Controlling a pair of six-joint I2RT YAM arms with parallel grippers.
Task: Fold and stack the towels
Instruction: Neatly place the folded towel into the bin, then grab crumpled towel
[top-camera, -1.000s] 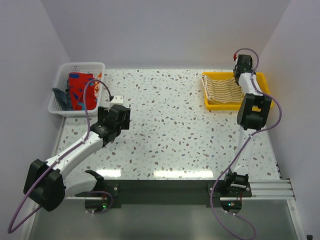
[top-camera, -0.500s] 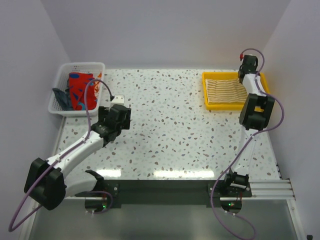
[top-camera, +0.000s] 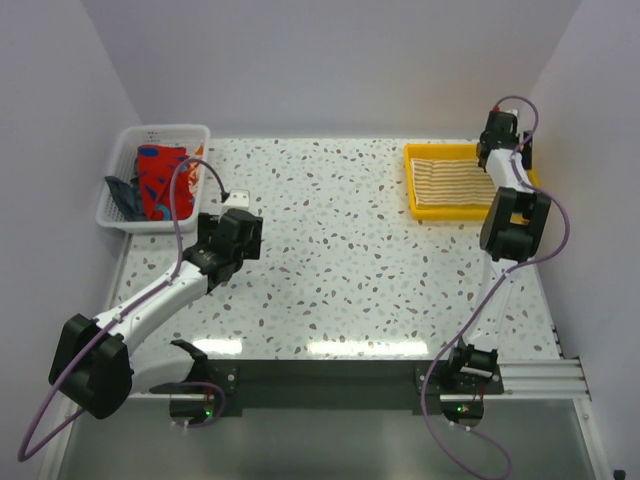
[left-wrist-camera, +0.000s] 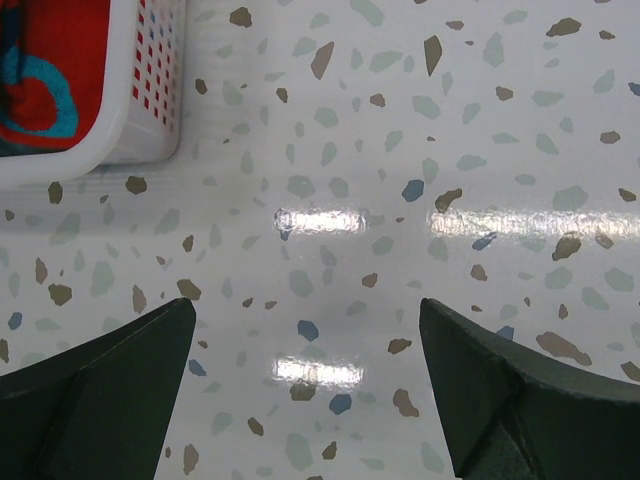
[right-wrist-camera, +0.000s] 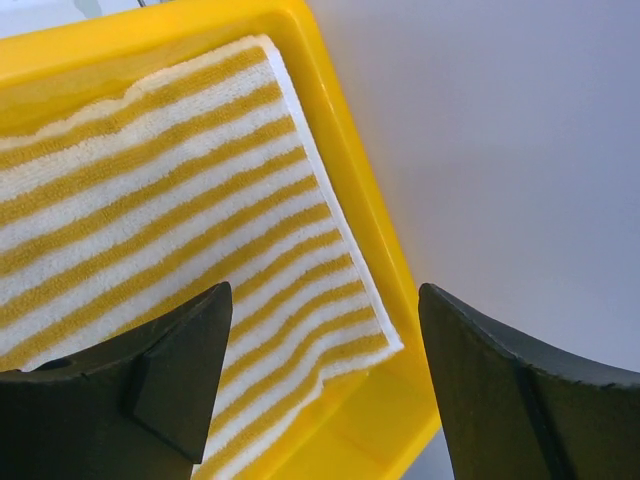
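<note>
Next, my left gripper goes outward over the basket's rim, then down onto the red towel's side by the dark blue-grey one. The red towel lies uppermost in the basket (top-camera: 120, 222).
A folded tan-and-white striped towel (top-camera: 455, 180) (right-wrist-camera: 170, 210) lies flat in the yellow tray (top-camera: 415, 200) (right-wrist-camera: 380, 250) at the back right. My right gripper (top-camera: 497, 128) (right-wrist-camera: 325, 305) hangs open over the tray's far right corner, with nothing between its fingers. More towels, an orange printed one (top-camera: 165, 180) (left-wrist-camera: 50, 75) and a dark blue-grey one (top-camera: 122, 195), sit crumpled in the white mesh basket (top-camera: 120, 222) (left-wrist-camera: 150, 95) at the back left. My left gripper (top-camera: 232, 205) (left-wrist-camera: 308, 340) is open over bare table just right of the basket.
The speckled table (top-camera: 330, 250) runs between basket and tray. Pale walls stand close on the left, back and right; the right wall (right-wrist-camera: 500, 150) is right beside the tray.
My right gripper has let go of the striped towel and opened, moving back and right toward the tray's far corner. The towel now lies flatter in the tray. The left arm has not moved.
</note>
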